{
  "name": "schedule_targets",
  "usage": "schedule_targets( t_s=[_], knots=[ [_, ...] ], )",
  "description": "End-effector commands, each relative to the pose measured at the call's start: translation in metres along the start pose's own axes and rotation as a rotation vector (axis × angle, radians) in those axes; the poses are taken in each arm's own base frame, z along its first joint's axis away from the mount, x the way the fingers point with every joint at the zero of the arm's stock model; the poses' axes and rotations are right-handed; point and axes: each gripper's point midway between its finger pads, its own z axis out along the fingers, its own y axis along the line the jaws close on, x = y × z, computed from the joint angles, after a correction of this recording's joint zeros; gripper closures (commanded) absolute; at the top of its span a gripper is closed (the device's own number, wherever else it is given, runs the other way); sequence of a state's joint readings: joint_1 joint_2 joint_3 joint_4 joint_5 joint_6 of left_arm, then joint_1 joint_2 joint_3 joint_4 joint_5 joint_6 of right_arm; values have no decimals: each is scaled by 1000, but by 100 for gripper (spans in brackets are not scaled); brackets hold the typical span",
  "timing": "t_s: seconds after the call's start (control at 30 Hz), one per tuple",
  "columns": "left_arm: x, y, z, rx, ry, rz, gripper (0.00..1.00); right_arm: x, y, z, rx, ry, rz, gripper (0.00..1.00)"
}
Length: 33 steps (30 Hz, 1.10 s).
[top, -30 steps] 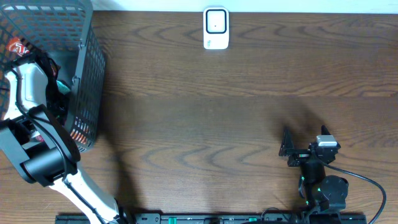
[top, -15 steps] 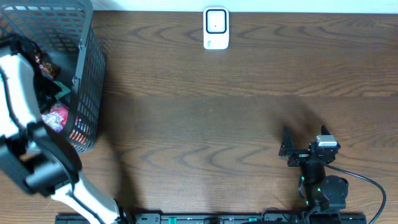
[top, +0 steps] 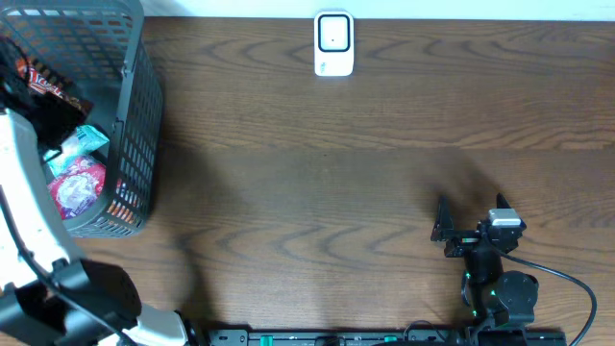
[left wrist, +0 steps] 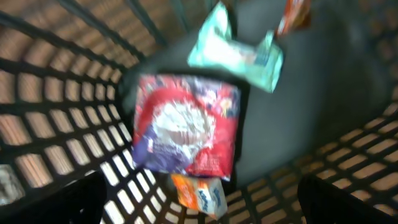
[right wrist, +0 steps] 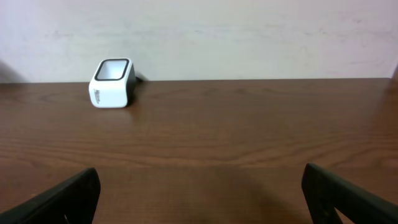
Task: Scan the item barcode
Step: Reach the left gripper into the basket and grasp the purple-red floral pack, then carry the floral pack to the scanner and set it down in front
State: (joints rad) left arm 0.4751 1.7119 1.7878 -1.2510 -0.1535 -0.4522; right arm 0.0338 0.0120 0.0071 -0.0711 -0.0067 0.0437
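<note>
The red and purple packet lies uncovered below the open fingers of my left gripper. I need to lower my left gripper between the basket's mesh sides next and close on the packet.
The white barcode scanner stands at the table's far edge, also in the right wrist view. My left arm reaches over the black mesh basket. My left gripper hangs open above the basket's contents with nothing between its fingers. Below it lie a red and purple packet, a mint packet and a small orange and white packet. A dark reddish packet sits at the basket's far side. My right gripper rests open and empty near the front right.
The basket fills the table's left end, and its mesh walls rise around the items. Bare brown wood stretches between the basket, the scanner and the right arm. A pale wall stands behind the table's far edge.
My left arm has swung toward the left edge over the basket, uncovering the red packet and the mint packet. Its jaws have gone from shut to open. The right arm has not moved.
</note>
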Motion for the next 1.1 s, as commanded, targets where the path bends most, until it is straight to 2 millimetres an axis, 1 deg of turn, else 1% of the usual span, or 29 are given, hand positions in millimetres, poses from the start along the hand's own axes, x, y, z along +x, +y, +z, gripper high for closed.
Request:
schedule_targets(
  t_s=[0.0, 0.1, 0.17, 0.33, 0.43, 0.53, 0.63, 0.7, 0.73, 0.77, 0.8, 0.83, 0.87, 0.9, 0.93, 0.97, 1.07],
  knots=[
    [23, -8, 31, -13, 103, 17, 2, 0, -4, 0, 18, 0, -7, 1],
    [36, -10, 53, -47, 133, 44, 2, 0, -4, 0, 18, 0, -7, 1],
    [42, -7, 69, -87, 144, 59, 2, 0, -4, 0, 18, 0, -7, 1],
    [48, -1, 101, -146, 145, 71, 2, 0, -4, 0, 18, 0, -7, 1],
    [52, 3, 117, -185, 148, 80, 2, 0, -4, 0, 18, 0, -7, 1],
    [60, 4, 134, -203, 174, 89, 2, 0, -4, 0, 18, 0, -7, 1],
    [69, 6, 150, -224, 209, 100, 2, 0, -4, 0, 18, 0, -7, 1],
    [78, 8, 160, -243, 242, 110, 0, 0, -4, 0, 18, 0, -7, 1],
    [81, 9, 164, -250, 255, 114, 1, 0, -4, 0, 18, 0, -7, 1],
    [83, 9, 168, -256, 268, 122, 5, 0, -4, 0, 18, 0, -7, 1],
    [86, 9, 171, -259, 281, 134, 12, 0, -4, 0, 18, 0, -7, 1],
    [89, 8, 175, -253, 299, 147, 23, 1, -4, 0, 18, 0, -7, 1],
    [93, 6, 178, -241, 319, 158, 30, 0, -4, 0, 18, 0, -7, 1],
    [97, 4, 179, -226, 336, 167, 48, 0, -4, 0, 18, 0, -7, 1],
    [98, 3, 181, -221, 345, 172, 72, 0, -4, 0, 18, 0, -7, 1],
    [99, 3, 180, -220, 349, 172, 92, 0, -4, 0, 18, 0, -7, 1],
    [99, 4, 176, -224, 354, 174, 93, 0, -4, 0, 18, 0, -7, 1]
  ],
)
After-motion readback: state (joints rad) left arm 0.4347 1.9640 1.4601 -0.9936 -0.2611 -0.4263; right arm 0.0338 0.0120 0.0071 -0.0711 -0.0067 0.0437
